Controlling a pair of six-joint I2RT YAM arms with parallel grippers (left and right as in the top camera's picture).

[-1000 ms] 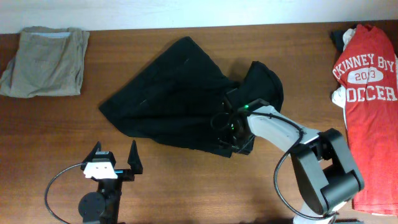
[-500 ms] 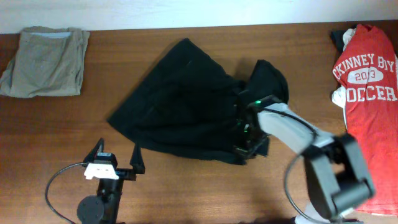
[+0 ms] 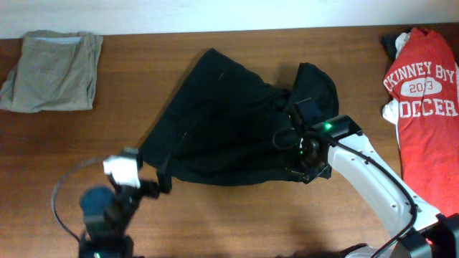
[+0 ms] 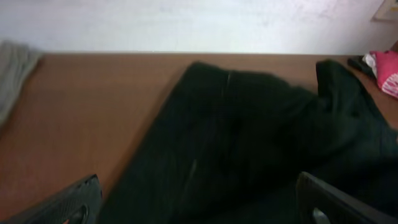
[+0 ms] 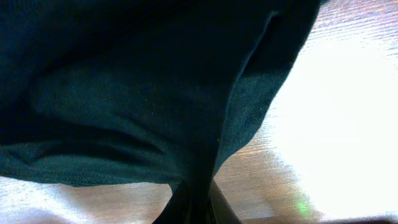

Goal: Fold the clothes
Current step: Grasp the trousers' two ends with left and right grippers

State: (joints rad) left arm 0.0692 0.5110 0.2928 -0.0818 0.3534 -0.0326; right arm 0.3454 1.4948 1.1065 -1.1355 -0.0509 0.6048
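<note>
My left gripper tilts down and lowers outward onto the black garment's free near corner [image 3: 149,150] next, since my right gripper already holds the other end of the garment's near edge.
The large black garment [image 3: 222,122] lies crumpled in the middle of the table. My right gripper [image 3: 305,168] is shut on its lower right edge; in the right wrist view the black fabric [image 5: 143,93] hangs from the closed jaws [image 5: 194,208] above the wood. My left gripper [image 3: 147,183] is open and empty at the garment's lower left corner; the left wrist view shows the black cloth [image 4: 249,137] between and beyond its fingers [image 4: 199,205]. The red lettered T-shirt [image 3: 427,107] lies at the right edge. The grey-khaki garment [image 3: 54,72] lies folded at the far left.
A white cloth [image 3: 391,111] and a dark item [image 3: 391,43] peek from under the red T-shirt. Bare wooden table [image 3: 237,222] runs along the front. A pale wall [image 4: 186,25] stands behind the table.
My right gripper has pulled the black garment's edge to the right, dragging the garment that way. My left arm has moved forward and right to the garment's lower left corner.
</note>
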